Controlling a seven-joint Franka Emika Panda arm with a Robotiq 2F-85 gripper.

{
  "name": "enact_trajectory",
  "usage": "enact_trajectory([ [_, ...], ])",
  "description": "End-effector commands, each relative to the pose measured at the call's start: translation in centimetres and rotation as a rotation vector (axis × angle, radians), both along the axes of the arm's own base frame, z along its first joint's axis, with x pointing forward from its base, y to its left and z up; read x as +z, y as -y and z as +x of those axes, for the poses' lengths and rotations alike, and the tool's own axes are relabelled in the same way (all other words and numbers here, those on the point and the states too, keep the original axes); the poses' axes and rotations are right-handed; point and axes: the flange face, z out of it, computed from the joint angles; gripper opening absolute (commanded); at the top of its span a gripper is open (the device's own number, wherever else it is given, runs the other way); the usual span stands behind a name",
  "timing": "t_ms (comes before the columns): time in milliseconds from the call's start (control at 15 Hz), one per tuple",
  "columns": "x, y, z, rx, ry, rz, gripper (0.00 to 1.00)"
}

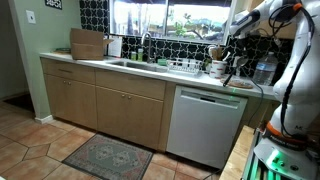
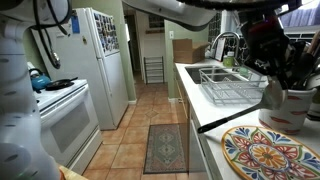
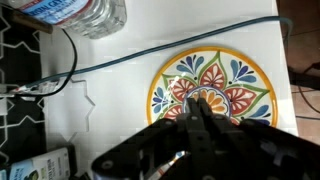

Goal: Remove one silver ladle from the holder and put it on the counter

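Note:
The silver ladle still hangs above the counter, so it goes down toward the painted plate (image 2: 268, 153) next, my gripper turning as it lowers, to be released there.
The cream-white holder (image 2: 297, 109) stands on the pale counter (image 2: 215, 118) with dark utensil handles sticking out; it also shows in an exterior view (image 1: 217, 68). My gripper (image 2: 263, 45) hangs just beside the holder, above the counter. Its fingers (image 3: 200, 106) are pressed together in the wrist view. A silver ladle (image 2: 272, 93) with a long black handle juts out sideways from them, its bowl level with the holder's rim and off the counter. In the wrist view only a thin silvery piece (image 3: 172, 164) of the ladle shows under the gripper body. The gripper is over a colourful painted plate (image 3: 212, 85).
The painted plate (image 2: 268, 150) lies near the counter's front edge. A wire dish rack (image 2: 232, 88) and a sink with a faucet (image 2: 226, 44) lie beyond. A water bottle (image 3: 80, 14) and a cable (image 3: 120, 64) are on the counter. A white dishwasher (image 1: 205, 122) is below.

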Motion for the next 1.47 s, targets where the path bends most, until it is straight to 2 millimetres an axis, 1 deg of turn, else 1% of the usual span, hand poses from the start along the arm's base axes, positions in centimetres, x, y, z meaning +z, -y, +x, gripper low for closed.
enact_trajectory([
  [0,-1.9,3.4,-1.5,-0.061,0.033,0.144,0.01],
  [200,-4.5,5.8,-3.0,-0.147,0.082,0.262,0.01],
  [467,-8.3,9.0,-4.7,-0.285,0.123,0.351,0.01],
  [667,-10.6,10.9,-5.7,-0.348,0.156,0.407,0.01],
  [800,-11.7,12.0,-6.3,-0.397,0.179,0.432,0.01],
  [1000,-13.1,13.2,-6.9,-0.474,0.207,0.467,0.01],
  [1267,-14.2,14.3,-6.6,-0.570,0.247,0.471,0.01],
  [1400,-14.6,14.7,-6.1,-0.604,0.261,0.460,0.01],
])
